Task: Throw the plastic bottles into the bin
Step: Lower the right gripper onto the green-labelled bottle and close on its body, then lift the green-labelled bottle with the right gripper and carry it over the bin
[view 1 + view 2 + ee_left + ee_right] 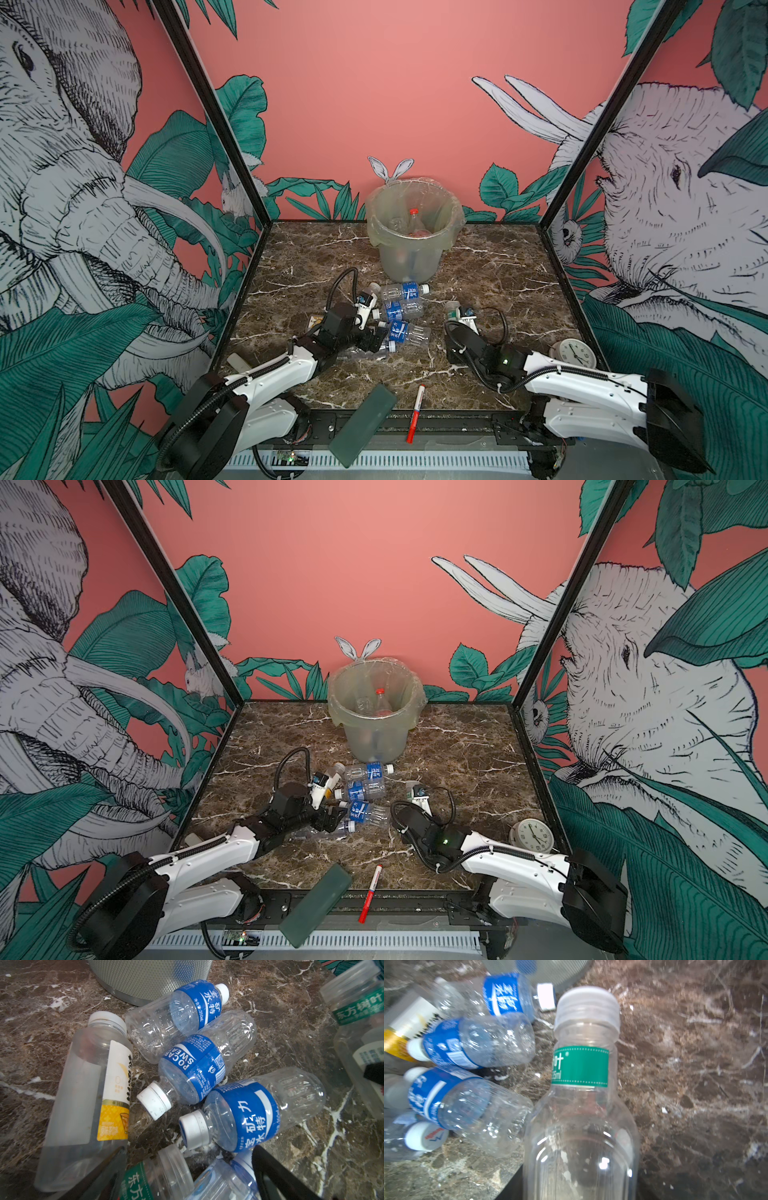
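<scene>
I will next lift the green-labelled bottle outward over the bin's rim with my right gripper and let it go inside, because the bin's opening (414, 210) is outward of the gripper and above it.
The bin (409, 257) (376, 737) stands at the back middle, holding a red-capped bottle (412, 220). In front of it lie three blue-labelled plastic bottles (405, 291) (255, 1113) (475, 1043), a yellow-white labelled one (89, 1105), a green-labelled one and a white-capped one. My left gripper (376, 338) (187, 1178) hangs open over the pile's near end, its fingers (270, 1167) either side of a green-labelled bottle (158, 1176) and a white-capped one (224, 1180). To the right of the pile my right gripper (457, 322) (579, 1188) is shut on a clear green-labelled bottle (581, 1105) (452, 309), cap pointing towards the bin.
A white alarm clock (573, 353) stands at the right edge behind the right arm. A red-and-white marker pen (415, 411) and a dark green slab (363, 424) lie on the front edge. Black frame posts bound the marble table (498, 270).
</scene>
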`<move>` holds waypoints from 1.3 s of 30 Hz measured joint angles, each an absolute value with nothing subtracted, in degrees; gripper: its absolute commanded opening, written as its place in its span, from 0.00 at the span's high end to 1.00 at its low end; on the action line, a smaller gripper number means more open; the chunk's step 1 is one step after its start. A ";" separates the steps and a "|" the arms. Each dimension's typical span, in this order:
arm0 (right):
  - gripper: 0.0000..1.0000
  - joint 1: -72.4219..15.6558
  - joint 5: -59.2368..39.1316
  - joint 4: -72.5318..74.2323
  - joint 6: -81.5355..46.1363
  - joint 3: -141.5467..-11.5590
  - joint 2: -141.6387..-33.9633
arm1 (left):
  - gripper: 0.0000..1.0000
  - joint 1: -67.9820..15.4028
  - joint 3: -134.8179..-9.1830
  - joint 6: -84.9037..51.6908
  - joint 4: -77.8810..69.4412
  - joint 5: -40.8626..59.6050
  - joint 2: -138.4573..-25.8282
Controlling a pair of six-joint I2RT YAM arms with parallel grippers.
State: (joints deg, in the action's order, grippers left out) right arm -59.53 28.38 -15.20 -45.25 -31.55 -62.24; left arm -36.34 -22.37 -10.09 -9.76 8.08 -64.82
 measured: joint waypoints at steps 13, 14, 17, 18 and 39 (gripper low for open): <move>0.56 -59.75 30.02 -7.64 -32.60 -31.81 -58.11 | 0.05 -36.34 -22.37 -10.07 -9.76 7.90 -64.84; 0.56 -59.77 30.28 -8.08 -31.48 -32.86 -58.13 | 0.05 -36.34 -22.37 -10.07 -9.76 7.90 -64.84; 0.58 -59.68 31.31 -9.74 -27.00 -40.32 -59.81 | 0.05 -36.34 -22.37 -10.09 -9.76 7.90 -64.88; 0.59 -59.42 31.51 -10.52 -25.04 -44.88 -61.60 | 0.05 -36.34 -22.37 -10.07 -9.76 7.90 -64.93; 0.01 -41.08 23.62 -32.69 -11.07 -122.06 -104.99 | 0.05 -36.34 -22.37 -10.04 -8.88 6.63 -62.87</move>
